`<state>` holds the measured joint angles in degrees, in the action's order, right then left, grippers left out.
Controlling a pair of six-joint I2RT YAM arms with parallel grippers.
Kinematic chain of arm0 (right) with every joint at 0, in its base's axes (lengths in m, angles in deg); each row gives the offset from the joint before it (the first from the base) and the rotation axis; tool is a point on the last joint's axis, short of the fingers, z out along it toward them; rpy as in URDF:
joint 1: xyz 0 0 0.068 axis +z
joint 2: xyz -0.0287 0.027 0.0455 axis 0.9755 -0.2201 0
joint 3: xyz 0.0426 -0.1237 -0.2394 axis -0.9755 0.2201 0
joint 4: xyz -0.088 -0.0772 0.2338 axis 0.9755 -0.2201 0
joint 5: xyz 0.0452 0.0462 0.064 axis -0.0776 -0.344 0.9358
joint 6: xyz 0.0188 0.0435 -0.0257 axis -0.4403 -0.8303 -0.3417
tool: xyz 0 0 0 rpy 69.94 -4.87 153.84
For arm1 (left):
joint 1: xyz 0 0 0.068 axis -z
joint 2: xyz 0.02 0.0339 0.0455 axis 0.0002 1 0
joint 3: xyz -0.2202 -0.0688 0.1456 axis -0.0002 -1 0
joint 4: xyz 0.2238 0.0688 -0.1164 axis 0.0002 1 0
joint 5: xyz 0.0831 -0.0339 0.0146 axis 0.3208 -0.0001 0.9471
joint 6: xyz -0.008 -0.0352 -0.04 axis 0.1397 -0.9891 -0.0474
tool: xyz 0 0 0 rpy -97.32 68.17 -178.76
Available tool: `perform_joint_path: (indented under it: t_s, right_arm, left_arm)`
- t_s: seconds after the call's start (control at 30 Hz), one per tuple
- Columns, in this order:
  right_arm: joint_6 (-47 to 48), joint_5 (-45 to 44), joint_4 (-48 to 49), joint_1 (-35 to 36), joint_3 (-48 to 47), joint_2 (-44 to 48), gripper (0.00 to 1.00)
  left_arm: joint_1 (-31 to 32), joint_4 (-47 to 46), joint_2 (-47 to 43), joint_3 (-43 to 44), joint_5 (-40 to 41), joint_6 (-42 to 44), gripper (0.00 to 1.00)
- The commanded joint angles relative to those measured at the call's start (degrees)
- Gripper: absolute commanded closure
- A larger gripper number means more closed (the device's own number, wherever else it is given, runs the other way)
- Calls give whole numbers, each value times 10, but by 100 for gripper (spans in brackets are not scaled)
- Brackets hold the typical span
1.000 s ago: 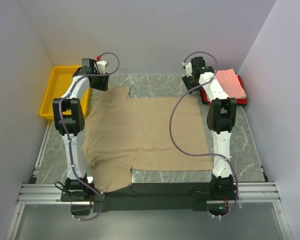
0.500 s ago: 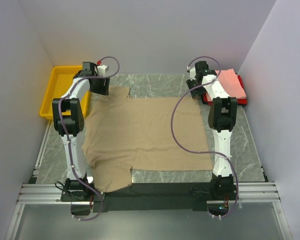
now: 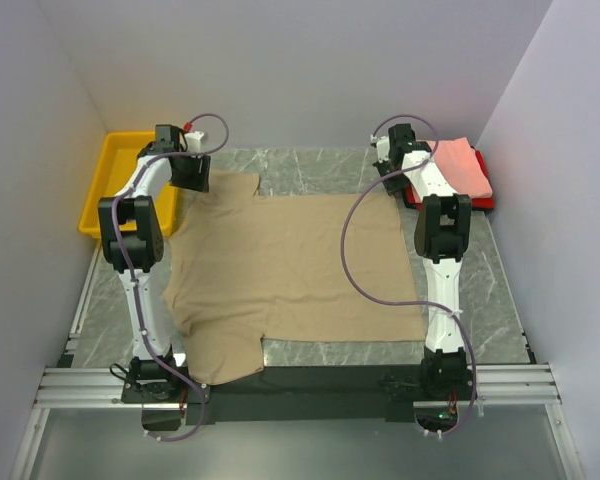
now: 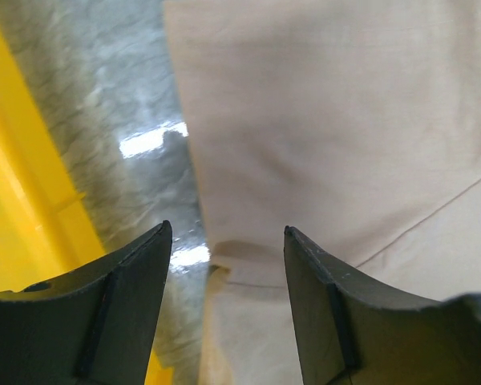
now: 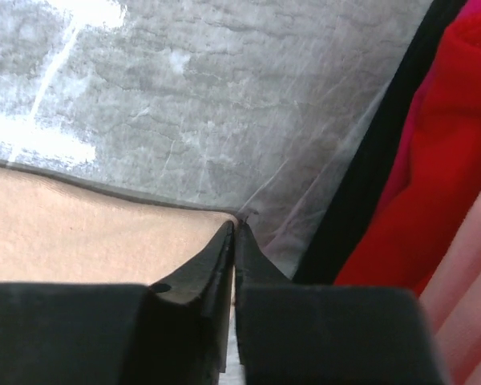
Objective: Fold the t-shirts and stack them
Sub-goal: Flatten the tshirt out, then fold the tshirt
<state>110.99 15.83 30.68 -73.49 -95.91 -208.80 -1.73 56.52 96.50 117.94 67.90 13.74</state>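
My left gripper should go almost straight down next onto the sleeve edge (image 3: 201,191) (image 4: 225,255), because one open finger hangs over bare table beside the bin and the other over the cloth.
A tan t-shirt (image 3: 290,270) lies spread flat across the marble table. My left gripper (image 3: 193,178) hangs open over its far left sleeve. In the left wrist view the sleeve edge (image 4: 224,265) sits between the spread fingers (image 4: 317,305), untouched. My right gripper (image 3: 393,182) is at the shirt's far right corner. In the right wrist view its jaws (image 5: 236,226) are pressed together on that tan corner (image 5: 104,233). A folded salmon pink t-shirt (image 3: 465,167) rests on a red t-shirt (image 3: 412,193) at the far right; both also show as red t-shirt (image 5: 449,160) and pink t-shirt (image 5: 474,265).
A yellow plastic bin (image 3: 110,180) stands at the far left, just beside the left gripper, and fills the left side as bin wall (image 4: 16,208). Grey walls close in on three sides. A metal rail (image 3: 300,385) runs along the near edge.
The right gripper's jaws have closed at the tan shirt's far right corner. The left gripper has shifted a little to the left over the sleeve, still open.
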Motion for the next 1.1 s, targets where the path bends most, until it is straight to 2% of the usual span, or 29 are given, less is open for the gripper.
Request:
perform_joint_path:
  t_s: [0.0, 0.27, 0.57, 0.87, 0.97, 1.0, 1.07]
  right_arm:
    - [11, 3, 10, -5, -10, 6, 100]
    - [15, 6, 42, -4, 18, 53, 100]
    - [16, 12, 26, -3, 3, 62, 100]
    - [16, 12, 23, -1, 4, 61, 100]
    - [20, 13, 21, -1, 4, 60, 100]
    - [21, 13, 21, -1, 5, 61, 100]
    - [24, 12, 23, -1, 5, 61, 100]
  left_arm:
    - [-11, 9, -9, 26, 2, -11, 37]
    - [-20, 33, 16, 54, 13, 0, 37]
    - [-11, 11, 51, 66, 8, 2, 40]
    - [13, 11, 89, 67, 70, 23, 44]
    - [28, 6, 99, 66, 79, 18, 48]
    - [28, 4, 101, 67, 79, 17, 56]
    - [28, -5, 102, 68, 78, 16, 63]
